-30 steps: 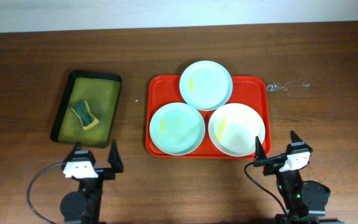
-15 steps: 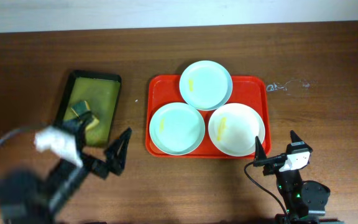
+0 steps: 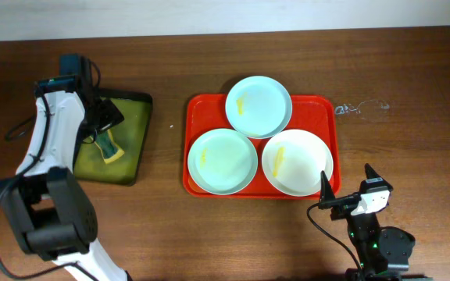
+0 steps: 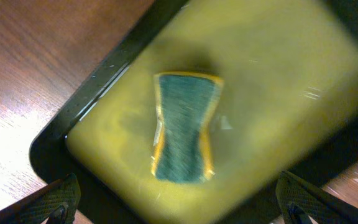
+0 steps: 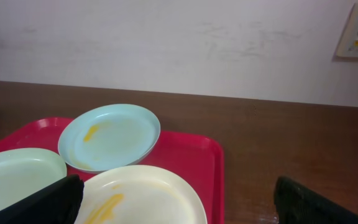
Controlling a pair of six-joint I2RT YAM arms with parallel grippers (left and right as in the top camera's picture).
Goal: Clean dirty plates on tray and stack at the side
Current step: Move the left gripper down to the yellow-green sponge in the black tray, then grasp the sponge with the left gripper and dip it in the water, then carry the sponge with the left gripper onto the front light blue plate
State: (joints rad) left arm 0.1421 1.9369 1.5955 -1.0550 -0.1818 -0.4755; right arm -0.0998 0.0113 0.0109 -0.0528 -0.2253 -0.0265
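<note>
The left gripper should go down next onto the sponge's narrow middle (image 3: pixel 108 147) (image 4: pixel 186 127), which is below it in the dark tray, because its open fingers are wider apart than the sponge.
Three plates lie on the red tray (image 3: pixel 196 109): a mint plate (image 3: pixel 258 106) at the back, a mint plate (image 3: pixel 223 161) front left, a cream plate (image 3: pixel 297 161) front right, each with a small yellow smear. My left gripper (image 3: pixel 105 117) hangs open and empty over the dark tray. In the left wrist view its fingertips (image 4: pixel 58 198) stand wide apart above a green-and-yellow sponge (image 4: pixel 184 127). My right gripper (image 3: pixel 346 179) is open and empty just in front of the red tray's front right corner. Its view shows the cream plate (image 5: pixel 142 196) and the back mint plate (image 5: pixel 110 134).
A dark tray (image 3: pixel 131 168) with a yellow-green floor stands left of the red tray and holds the sponge (image 3: pixel 107 146). It also shows in the left wrist view (image 4: pixel 86 106). Bare brown table lies between the trays and to the right of the red tray (image 5: pixel 194 155).
My left arm has swung up from its place at the front edge and now reaches over the dark tray. The right arm and the plates have not moved.
</note>
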